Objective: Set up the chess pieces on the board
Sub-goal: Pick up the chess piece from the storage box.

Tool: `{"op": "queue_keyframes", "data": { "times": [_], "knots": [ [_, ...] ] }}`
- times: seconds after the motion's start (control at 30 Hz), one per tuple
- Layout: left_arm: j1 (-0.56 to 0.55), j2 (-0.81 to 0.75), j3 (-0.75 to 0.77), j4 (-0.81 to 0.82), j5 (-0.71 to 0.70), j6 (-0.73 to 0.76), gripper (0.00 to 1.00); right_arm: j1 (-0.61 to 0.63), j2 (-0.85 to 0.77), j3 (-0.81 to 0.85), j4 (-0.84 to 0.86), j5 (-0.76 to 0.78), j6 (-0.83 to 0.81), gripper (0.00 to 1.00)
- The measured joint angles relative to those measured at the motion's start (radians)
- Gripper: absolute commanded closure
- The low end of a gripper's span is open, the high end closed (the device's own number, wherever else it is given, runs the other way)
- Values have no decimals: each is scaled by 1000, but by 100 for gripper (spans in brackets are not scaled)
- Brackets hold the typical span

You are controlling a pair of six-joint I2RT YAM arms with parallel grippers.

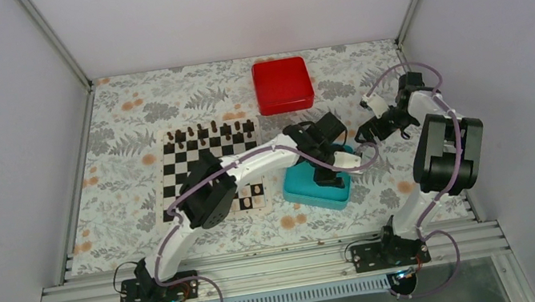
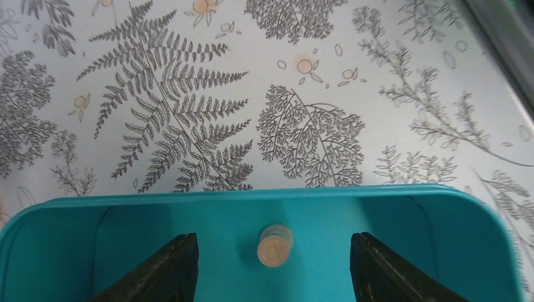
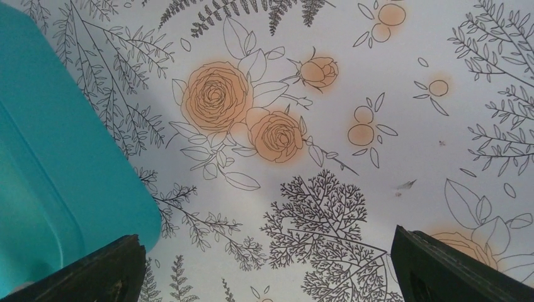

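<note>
My left gripper already has the cream chess piece's round top [image 2: 274,251] below its open fingers. Next it will move down into the teal tray [image 2: 378,214] and close on that top.
The board [image 1: 194,171] lies left of centre, partly under my left arm. A few cream chess pieces [image 1: 256,191] stand on its near right squares. One cream chess piece [image 2: 275,250] stands upright inside the teal tray [image 2: 378,214], seen from above. My left gripper [image 2: 274,240] hangs over it, open, one dark finger [image 2: 167,270] on each side and clear of the piece. From above, the left gripper [image 1: 328,172] is over the tray. My right gripper [image 3: 264,239] is open and empty above the tablecloth, just right of the tray's corner [image 3: 50,157], and the top view shows this gripper [image 1: 366,135] beside the tray.
Dark brown chessmen [image 1: 209,133] line the board's far edge. A red box [image 1: 282,84] sits at the back centre. The teal tray [image 1: 311,191] rests right of the board. Floral cloth covers the table, and white walls enclose it on three sides.
</note>
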State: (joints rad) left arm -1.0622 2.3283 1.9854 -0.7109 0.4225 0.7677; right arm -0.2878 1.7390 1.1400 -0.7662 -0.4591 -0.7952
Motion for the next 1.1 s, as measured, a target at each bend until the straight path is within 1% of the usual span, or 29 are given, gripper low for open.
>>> {"op": "queue_keyframes", "data": {
  "times": [0.27,0.53,0.73,0.8,1.0,1.1],
  "knots": [
    [0,80,32,-3,-18,8,56,-1,0,0,9,0,0,0],
    [0,89,36,-2,-29,6,73,-2,0,1,11,0,0,0],
    [0,89,36,-2,-29,1,89,-3,0,1,12,0,0,0],
    [0,89,36,-2,-29,-2,91,-4,0,1,14,0,0,0],
    [0,88,36,-2,-32,-2,91,-14,0,1,19,-1,0,0],
    [1,66,20,-8,-60,-2,91,-16,0,1,21,0,0,0]
  ]
}}
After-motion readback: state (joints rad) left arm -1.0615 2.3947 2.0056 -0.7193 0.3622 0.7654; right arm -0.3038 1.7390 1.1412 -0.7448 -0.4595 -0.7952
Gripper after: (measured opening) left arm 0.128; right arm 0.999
